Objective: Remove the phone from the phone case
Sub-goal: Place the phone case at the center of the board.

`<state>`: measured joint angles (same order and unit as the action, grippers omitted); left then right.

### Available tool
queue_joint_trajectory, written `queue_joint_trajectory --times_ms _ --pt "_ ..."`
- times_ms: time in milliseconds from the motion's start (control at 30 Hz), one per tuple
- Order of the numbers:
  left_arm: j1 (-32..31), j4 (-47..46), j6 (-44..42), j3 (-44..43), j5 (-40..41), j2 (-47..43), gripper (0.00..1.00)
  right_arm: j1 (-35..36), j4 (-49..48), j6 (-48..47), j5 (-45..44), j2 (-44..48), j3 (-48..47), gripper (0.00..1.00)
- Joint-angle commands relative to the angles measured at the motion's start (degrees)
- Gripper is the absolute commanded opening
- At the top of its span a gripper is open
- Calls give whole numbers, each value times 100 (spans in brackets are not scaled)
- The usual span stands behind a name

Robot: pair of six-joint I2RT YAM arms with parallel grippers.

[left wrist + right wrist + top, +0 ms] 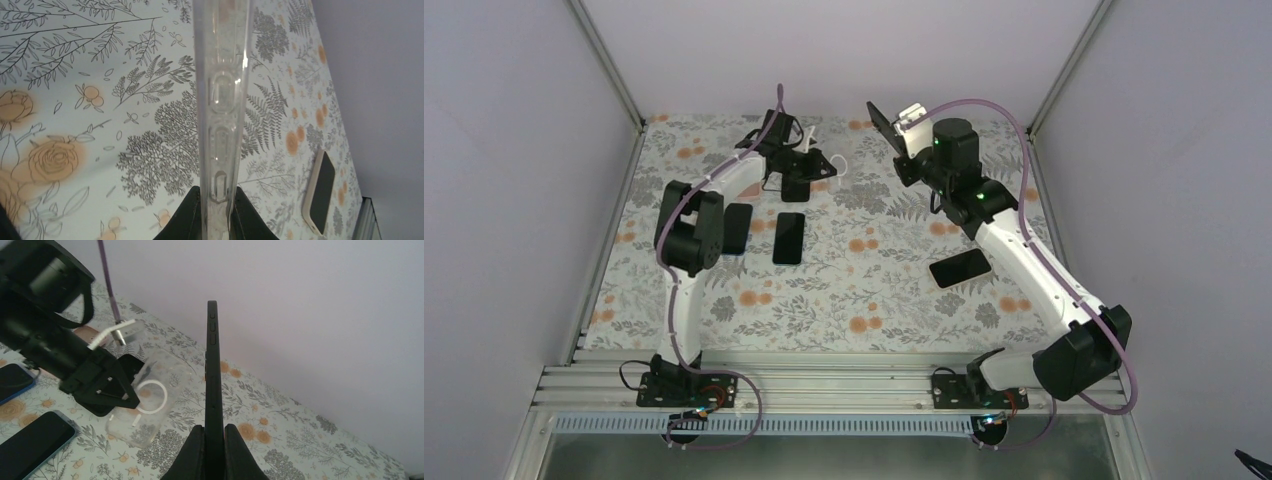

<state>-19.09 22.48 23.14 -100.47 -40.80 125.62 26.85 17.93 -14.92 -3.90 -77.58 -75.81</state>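
I will lower the case (841, 177) (218, 131) onto the open floral cloth with my left gripper, and then let go of the clear phone case's rim.
The black phone (212, 360) stands on edge between my right gripper's (214, 428) fingers, which are shut on its lower end. In the top view the phone (881, 122) is held up in the air at the back of the table by the right gripper (906, 135). The clear phone case (222, 100) is apart from the phone and is pinched by its edge in my left gripper (217, 194). From the right wrist, the case (150, 402) shows a white ring on its back and hangs low over the floral cloth, left of the phone. The left gripper (809, 162) is at the back left.
Other phones lie on the floral tablecloth (864, 300): a black one (789, 237), a dark one (736, 228) beside the left arm, and a cream-cased one (959, 268) by the right arm, also in the left wrist view (320, 192). Grey walls enclose the table.
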Motion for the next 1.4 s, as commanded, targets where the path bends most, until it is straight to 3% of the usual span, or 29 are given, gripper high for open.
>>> queue_joint_trajectory --times_ms 0,333,633,867,1167,1367 --pt "-117 497 -340 -659 -67 499 2 -90 -321 155 189 49 -68 4" --pt "-182 771 -267 -1436 -4 1329 3 -154 -299 182 317 -20 -5 4" --pt "-183 1154 -267 -1803 816 1652 20 -177 -282 200 397 -71 -4 4" --pt "-191 1254 -185 -1842 1162 1659 28 -180 -272 200 456 -108 -3 4" --pt "-205 1185 -97 -1678 1200 1246 49 -180 -299 162 487 -91 34 4" --pt "-232 1135 -225 -1323 1178 824 51 -180 -290 121 492 -44 14 4"
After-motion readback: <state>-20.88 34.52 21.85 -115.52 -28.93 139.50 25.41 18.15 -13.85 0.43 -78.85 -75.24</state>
